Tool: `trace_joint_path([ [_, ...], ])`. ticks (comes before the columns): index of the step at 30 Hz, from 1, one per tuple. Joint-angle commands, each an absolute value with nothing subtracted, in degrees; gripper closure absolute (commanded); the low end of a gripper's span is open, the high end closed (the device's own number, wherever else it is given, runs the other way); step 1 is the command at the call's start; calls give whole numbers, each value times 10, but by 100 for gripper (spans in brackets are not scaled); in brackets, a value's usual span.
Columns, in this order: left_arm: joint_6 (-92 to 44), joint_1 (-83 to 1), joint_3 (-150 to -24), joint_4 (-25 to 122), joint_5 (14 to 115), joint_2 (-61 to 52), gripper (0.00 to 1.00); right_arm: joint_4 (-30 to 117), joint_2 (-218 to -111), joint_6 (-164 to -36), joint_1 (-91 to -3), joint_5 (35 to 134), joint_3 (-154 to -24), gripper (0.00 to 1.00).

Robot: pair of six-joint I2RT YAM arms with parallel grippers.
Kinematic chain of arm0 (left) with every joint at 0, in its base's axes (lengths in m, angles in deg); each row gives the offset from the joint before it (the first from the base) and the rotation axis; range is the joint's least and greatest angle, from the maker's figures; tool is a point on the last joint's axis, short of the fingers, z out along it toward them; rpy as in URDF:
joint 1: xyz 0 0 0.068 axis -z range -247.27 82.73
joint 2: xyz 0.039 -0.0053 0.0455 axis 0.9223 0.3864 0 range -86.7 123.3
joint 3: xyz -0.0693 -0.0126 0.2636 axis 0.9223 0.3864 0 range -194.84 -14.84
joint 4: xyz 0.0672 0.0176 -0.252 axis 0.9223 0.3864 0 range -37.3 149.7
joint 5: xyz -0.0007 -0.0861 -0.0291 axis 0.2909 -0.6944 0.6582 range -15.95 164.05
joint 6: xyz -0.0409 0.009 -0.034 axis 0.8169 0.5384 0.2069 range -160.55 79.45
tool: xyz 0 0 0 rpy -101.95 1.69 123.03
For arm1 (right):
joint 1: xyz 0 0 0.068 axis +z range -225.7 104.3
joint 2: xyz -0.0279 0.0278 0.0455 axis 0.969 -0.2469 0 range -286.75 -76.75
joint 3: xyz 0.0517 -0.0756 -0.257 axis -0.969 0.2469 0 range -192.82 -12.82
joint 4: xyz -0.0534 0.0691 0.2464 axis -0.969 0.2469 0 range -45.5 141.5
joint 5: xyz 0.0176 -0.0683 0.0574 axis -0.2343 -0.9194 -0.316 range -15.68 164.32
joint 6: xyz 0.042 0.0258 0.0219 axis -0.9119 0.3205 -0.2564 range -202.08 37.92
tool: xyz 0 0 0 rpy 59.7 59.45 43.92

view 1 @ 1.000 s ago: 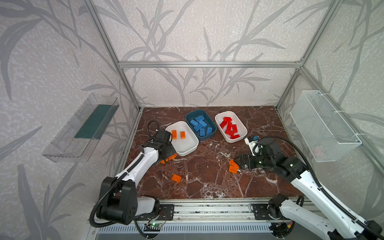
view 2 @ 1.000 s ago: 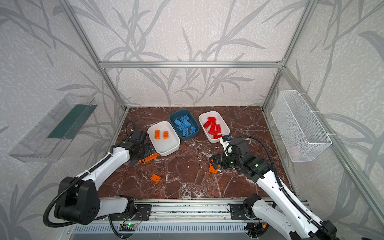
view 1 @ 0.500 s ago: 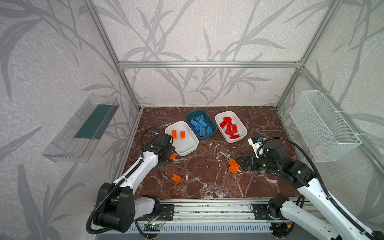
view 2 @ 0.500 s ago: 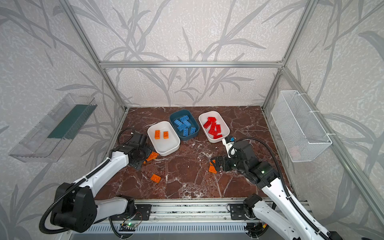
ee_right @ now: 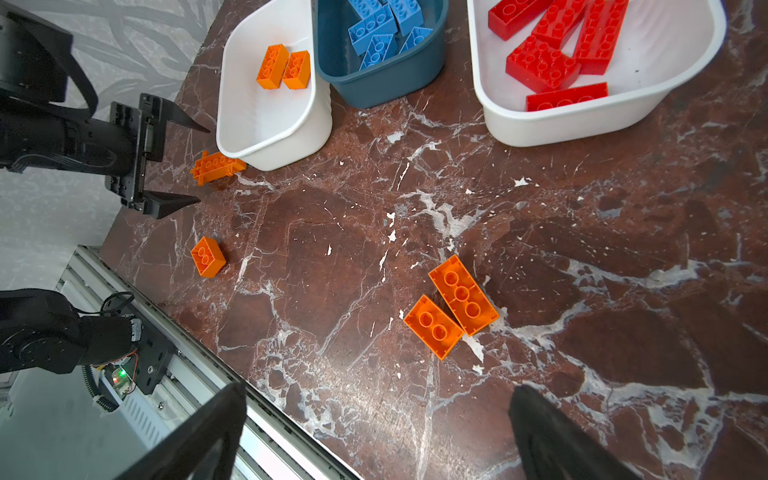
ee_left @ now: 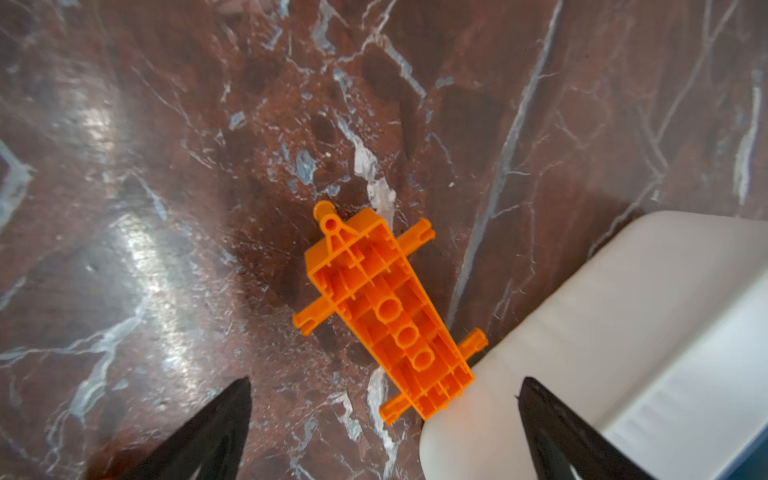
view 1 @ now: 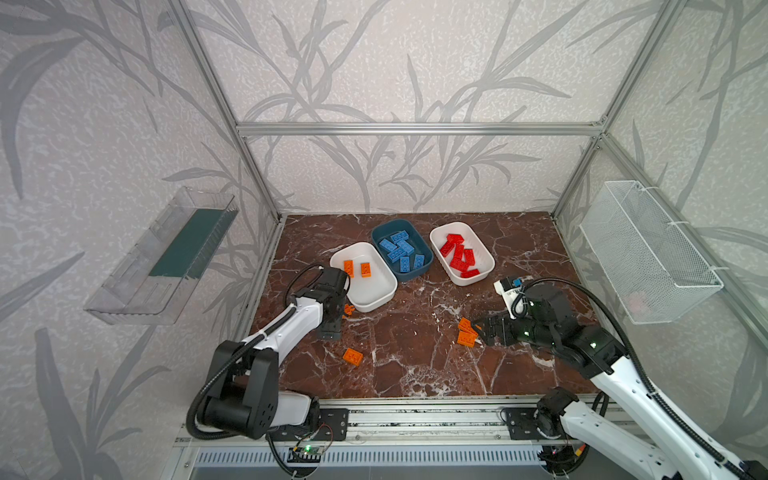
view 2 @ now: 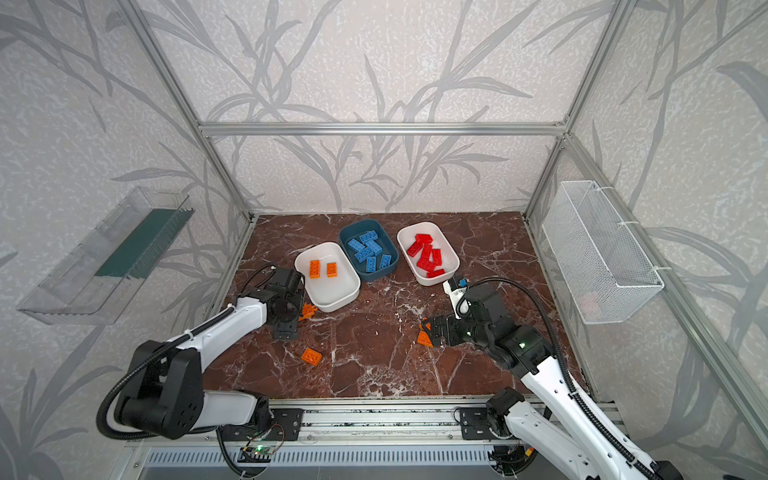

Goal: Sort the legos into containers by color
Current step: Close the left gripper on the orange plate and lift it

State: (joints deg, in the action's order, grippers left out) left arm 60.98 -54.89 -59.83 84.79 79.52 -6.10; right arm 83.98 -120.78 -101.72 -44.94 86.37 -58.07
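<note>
The left gripper lowers toward the first tub's corner next and closes there across the body. The odd orange piece's narrow body (view 2: 306, 311) (ee_left: 408, 340) lies below the open fingers.
Three containers stand in a row at the back. A white tub (view 1: 374, 291) holds two orange legos (view 1: 357, 269). A teal tub (view 1: 415, 274) holds several blue legos (view 1: 400, 249). Another white tub (view 1: 478, 280) holds several red legos (view 1: 459, 254). My left gripper (ee_left: 385, 379) is open over an odd orange piece with pegs (ee_left: 386, 311) that lies against the first tub's corner. My right gripper (ee_right: 379, 386) is open, a little short of two orange bricks (ee_right: 451, 305) lying side by side. A small orange brick (view 1: 352, 356) lies alone near the front.
A clear plastic tray (view 1: 166, 257) hangs on the left wall and a white wire mesh basket (view 1: 648, 253) on the right wall. An aluminium rail (view 1: 415, 415) runs along the front edge of the marble floor.
The left arm has turned and drawn its gripper in over the odd orange piece by the tub. The right arm has shifted slightly beside the two orange bricks. Both grippers stay open.
</note>
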Motion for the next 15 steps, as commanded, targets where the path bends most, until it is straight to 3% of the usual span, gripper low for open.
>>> trace_joint_path([
  [1,679,-546,-627,845,785,-34,1,825,-1210,-1007,-449,869,-573,1],
  [15,708,-554,-662,856,794,37,9,818,-1218,-1003,-472,886,-564,1],
])
